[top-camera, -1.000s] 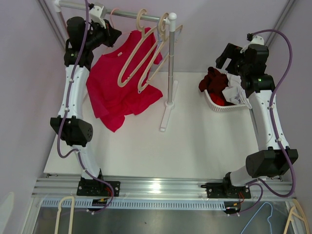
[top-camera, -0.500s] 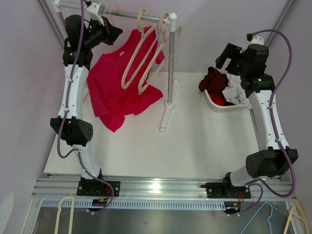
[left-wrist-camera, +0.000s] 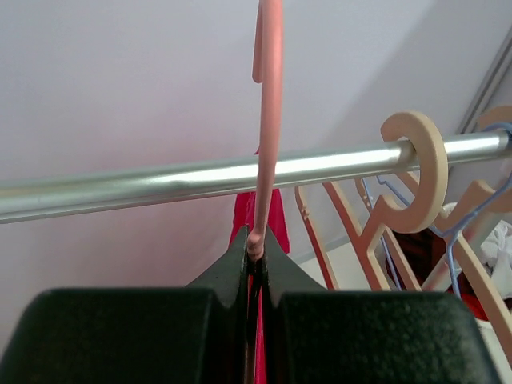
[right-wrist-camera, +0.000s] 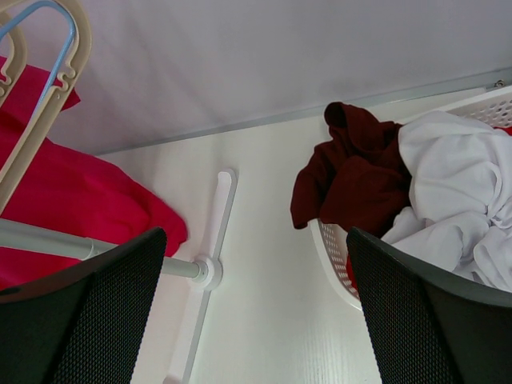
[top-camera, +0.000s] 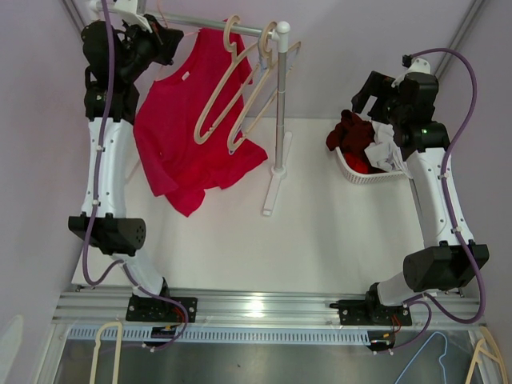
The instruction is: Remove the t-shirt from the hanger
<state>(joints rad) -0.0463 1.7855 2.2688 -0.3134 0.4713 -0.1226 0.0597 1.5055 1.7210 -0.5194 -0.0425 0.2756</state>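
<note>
Next I should swing my right gripper back and across to the red t-shirt's near lower edge [top-camera: 190, 200], which drapes free to the gripper's left in the top view.
A red t-shirt [top-camera: 180, 120] hangs from a pink hanger [left-wrist-camera: 268, 104] whose hook reaches up past the steel rail [top-camera: 212, 24]. My left gripper [top-camera: 166, 40] is up at the rail's left end, shut on the hanger's neck [left-wrist-camera: 256, 240]. The shirt shows just behind the closed jaws [left-wrist-camera: 276, 216]. Its lower part drapes onto the table. My right gripper [top-camera: 370, 90] is open and empty, held above the white basket [top-camera: 352, 170]. In its wrist view the gripper [right-wrist-camera: 256, 320] looks down at the table with the rack's foot and the basket of clothes, with the shirt's edge [right-wrist-camera: 72, 200] at left.
Several empty beige hangers [top-camera: 240, 80] hang on the rail beside the shirt, also seen from the left wrist [left-wrist-camera: 416, 160]. The rack's pole [top-camera: 280, 104] and foot [right-wrist-camera: 204, 272] stand mid-table. The basket [right-wrist-camera: 332, 256] holds dark red [right-wrist-camera: 360, 176] and white [right-wrist-camera: 456, 184] clothes.
My left gripper has moved left and up along the rail with the hanger. The red shirt's top has swung left with it. The right arm has not moved.
</note>
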